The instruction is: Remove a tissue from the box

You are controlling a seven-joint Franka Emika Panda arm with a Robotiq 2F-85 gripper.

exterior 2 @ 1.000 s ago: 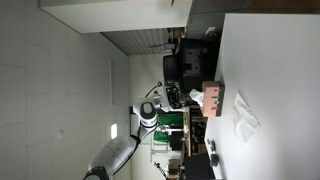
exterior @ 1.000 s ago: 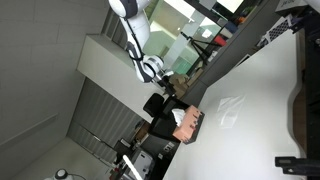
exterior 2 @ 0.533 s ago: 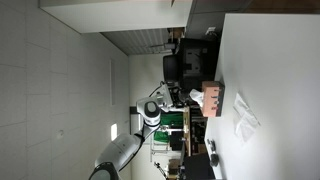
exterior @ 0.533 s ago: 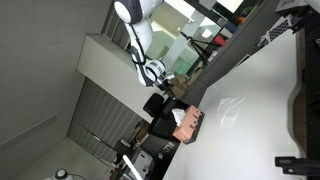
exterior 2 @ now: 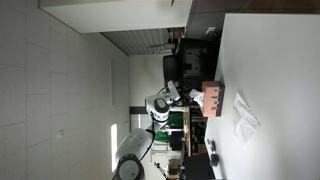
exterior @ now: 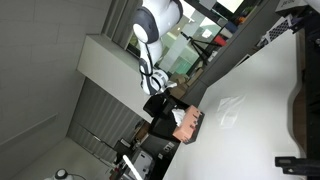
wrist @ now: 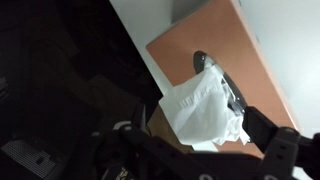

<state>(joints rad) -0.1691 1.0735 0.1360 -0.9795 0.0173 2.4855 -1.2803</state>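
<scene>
The robot's gripper needs to move down toward the box's slot next, so its open fingers come down around the tissue's upper end (exterior: 178, 114) (wrist: 201, 114).
The orange tissue box (wrist: 215, 45) takes up part of the wrist view, right of centre, with a white tissue (wrist: 205, 108) sticking up out of its slot. My gripper (wrist: 200, 138) is open, its dark fingers showing on either side of the tissue, still off the box. In both exterior views the box (exterior: 188, 122) (exterior 2: 212, 97) stands at the edge of the white table, and my gripper (exterior: 163, 90) (exterior 2: 173, 92) hangs a short way from it.
A loose white tissue (exterior: 228, 105) (exterior 2: 243, 118) lies on the white table (exterior: 250, 130) beside the box. Dark chairs and equipment (exterior 2: 180, 70) stand past the table edge. A dark object (exterior: 295, 160) sits at the table's far corner.
The arm has swung closer to the tissue box over the last second. The box and the loose tissue have not moved.
</scene>
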